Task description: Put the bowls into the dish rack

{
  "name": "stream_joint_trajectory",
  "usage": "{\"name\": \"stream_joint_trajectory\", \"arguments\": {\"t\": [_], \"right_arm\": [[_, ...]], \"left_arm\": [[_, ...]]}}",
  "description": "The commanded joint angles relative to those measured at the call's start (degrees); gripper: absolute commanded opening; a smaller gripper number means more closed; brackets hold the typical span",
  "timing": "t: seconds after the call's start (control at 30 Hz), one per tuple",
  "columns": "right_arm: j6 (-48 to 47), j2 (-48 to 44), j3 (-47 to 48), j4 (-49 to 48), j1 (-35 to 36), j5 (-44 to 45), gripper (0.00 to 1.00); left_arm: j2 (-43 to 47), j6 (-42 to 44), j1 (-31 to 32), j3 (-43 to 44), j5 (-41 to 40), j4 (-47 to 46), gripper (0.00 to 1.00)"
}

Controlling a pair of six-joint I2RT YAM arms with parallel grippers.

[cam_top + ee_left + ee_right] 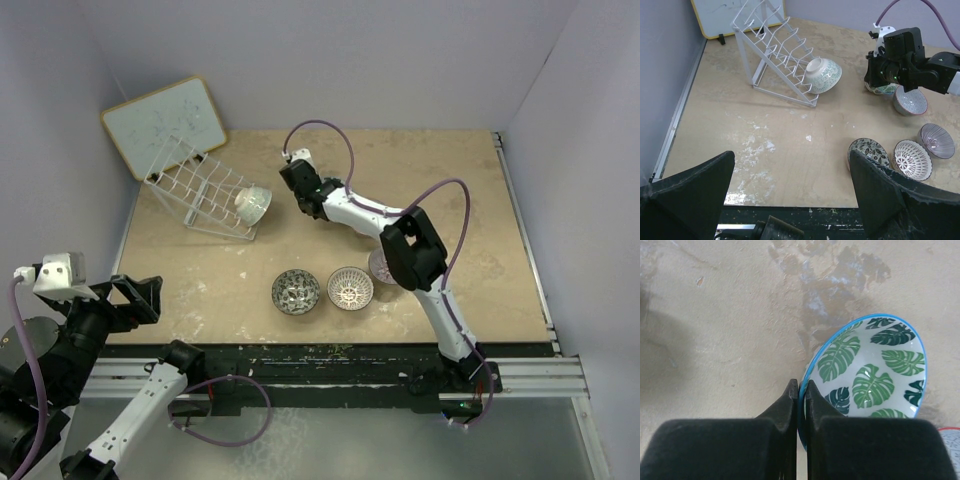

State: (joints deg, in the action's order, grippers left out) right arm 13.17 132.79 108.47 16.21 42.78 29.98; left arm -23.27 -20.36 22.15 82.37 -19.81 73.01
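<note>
My right gripper lifts to its left in the top view next, tilts and releases, since the rack's empty slot (229,197) beside the pale bowl is that way.
The white wire dish rack (200,188) stands at the back left, with one pale bowl (252,203) leaning on edge at its right end; both show in the left wrist view, rack (772,47) and bowl (823,75). My right gripper (801,385) is shut on the blue rim of a green-leaf bowl (872,372), right of the rack (297,185). A black-white bowl (296,291), a radial white bowl (350,288) and a purple-pink bowl (937,140) sit near the front. A grey-inside bowl (910,101) sits under the right arm. My left gripper (791,155) is open and empty at the front left.
A wood-framed whiteboard (165,125) leans against the back left wall behind the rack. The right arm (400,235) stretches across the table's middle above the purple-pink bowl. The table's black front edge (805,215) lies just below my left gripper.
</note>
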Motion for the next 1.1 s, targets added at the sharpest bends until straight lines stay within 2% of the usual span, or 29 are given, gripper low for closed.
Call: {"name": "stream_joint_trajectory", "arguments": {"t": [0.0,0.4,0.57,0.63,0.73,0.87,1.07], "right_arm": [[1.1,-4.7,1.8,-4.2,-0.6,-3.1,0.0],[8.9,-22.6,-6.8,-19.8,-1.7,-18.5,0.0],[18.0,-28.6,-14.5,-35.0,-2.0,-37.5,0.0],[22.8,-29.6,-17.1,-42.6,-2.0,-41.8,0.0],[29.0,-29.3,-19.9,-53.5,-2.0,-47.5,0.0],[45.2,-23.6,-21.0,-72.7,-2.1,-57.3,0.0],[61.6,-12.8,-17.7,-90.6,-1.7,-55.1,0.0]], "left_arm": [[0.1,0.1,-0.2,1.0,-0.7,-1.1,0.99],[-1.2,0.5,-0.2,3.0,-0.3,-1.3,0.99],[-1.6,0.5,-0.2,3.2,-0.1,-1.2,0.99],[-1.6,0.5,-0.2,3.2,0.0,-1.2,0.99],[-1.7,0.5,-0.2,3.6,0.4,-1.2,0.99],[-1.6,0.3,-0.1,3.7,0.4,-0.9,0.99],[-1.3,0.2,-0.2,4.6,0.3,-0.2,0.99]]}}
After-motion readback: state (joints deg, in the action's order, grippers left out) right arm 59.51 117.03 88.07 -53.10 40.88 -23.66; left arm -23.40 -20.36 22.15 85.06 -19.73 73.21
